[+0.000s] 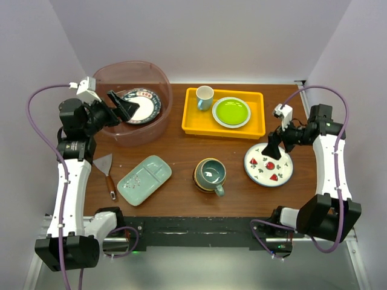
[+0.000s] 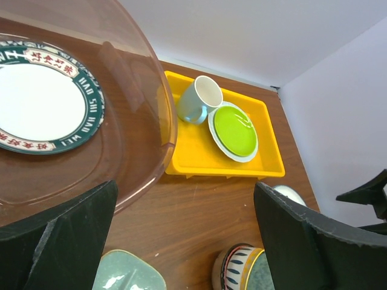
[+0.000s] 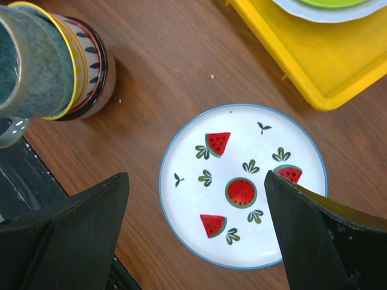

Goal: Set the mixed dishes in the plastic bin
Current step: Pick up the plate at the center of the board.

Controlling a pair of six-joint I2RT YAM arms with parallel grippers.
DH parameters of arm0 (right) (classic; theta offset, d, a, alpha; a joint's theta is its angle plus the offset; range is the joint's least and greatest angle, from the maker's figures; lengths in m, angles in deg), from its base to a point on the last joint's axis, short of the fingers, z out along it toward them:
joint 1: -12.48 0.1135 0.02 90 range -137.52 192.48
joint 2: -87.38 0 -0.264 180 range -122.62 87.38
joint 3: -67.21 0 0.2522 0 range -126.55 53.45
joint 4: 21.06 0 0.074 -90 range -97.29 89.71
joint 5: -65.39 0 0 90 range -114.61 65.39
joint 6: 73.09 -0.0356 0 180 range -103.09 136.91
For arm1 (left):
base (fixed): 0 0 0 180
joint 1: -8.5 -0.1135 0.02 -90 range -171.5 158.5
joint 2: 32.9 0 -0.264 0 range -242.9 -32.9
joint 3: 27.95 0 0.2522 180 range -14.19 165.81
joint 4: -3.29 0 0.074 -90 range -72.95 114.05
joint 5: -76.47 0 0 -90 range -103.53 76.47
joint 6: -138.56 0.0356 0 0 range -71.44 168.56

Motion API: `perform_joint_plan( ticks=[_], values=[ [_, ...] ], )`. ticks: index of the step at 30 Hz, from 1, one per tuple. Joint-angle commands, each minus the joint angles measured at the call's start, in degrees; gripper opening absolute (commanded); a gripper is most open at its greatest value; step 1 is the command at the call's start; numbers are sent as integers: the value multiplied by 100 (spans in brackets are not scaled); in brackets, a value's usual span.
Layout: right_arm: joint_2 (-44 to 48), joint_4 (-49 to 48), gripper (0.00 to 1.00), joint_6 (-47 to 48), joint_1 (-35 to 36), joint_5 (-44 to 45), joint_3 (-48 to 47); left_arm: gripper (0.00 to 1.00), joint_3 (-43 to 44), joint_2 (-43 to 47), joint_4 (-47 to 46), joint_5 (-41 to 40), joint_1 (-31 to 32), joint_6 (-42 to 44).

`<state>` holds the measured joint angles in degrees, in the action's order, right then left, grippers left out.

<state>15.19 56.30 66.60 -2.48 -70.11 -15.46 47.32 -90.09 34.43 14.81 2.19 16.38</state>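
Note:
My right gripper needs to turn and go down to the right in the top view, onto the watermelon plate's rim opposite the bowl, as the plate is wider than its fingers reach.
The translucent pinkish plastic bin [image 1: 136,136] stands at the back left. A white plate with a dark teal patterned rim [image 1: 145,104] lies inside it, also shown in the left wrist view [image 2: 36,103]. My left gripper [image 1: 124,106] is open and empty, over the bin's near side [image 2: 184,241]. A pale green divided tray [image 1: 144,179] and a teal mug [image 1: 210,174] inside a striped bowl [image 2: 236,269] sit on the table. My right gripper [image 1: 272,148] is open and empty well above a white watermelon plate [image 1: 270,166], which shows between its fingers [image 3: 242,163].
A yellow tray [image 1: 193,124] at the back centre holds a small white cup [image 1: 204,96] and a lime-green plate [image 1: 231,112]. A metal spatula with a wooden handle [image 1: 106,172] lies left of the divided tray. The table's near edge is a black rail.

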Motion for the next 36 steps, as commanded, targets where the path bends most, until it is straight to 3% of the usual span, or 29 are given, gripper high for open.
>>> perform_joint_plan(
  ticks=[1,20,36],
  values=[
    [99,-13,98,348,2,233,175,100,-87,129,-341,409,-11,-174],
    [-217,-409,98,348,2,1042,720,100,-210,191,-482,664,68,-236],
    [-876,-1744,98,-1179,2,2790,975,100,-263,190,-491,691,86,-236]
  ],
)
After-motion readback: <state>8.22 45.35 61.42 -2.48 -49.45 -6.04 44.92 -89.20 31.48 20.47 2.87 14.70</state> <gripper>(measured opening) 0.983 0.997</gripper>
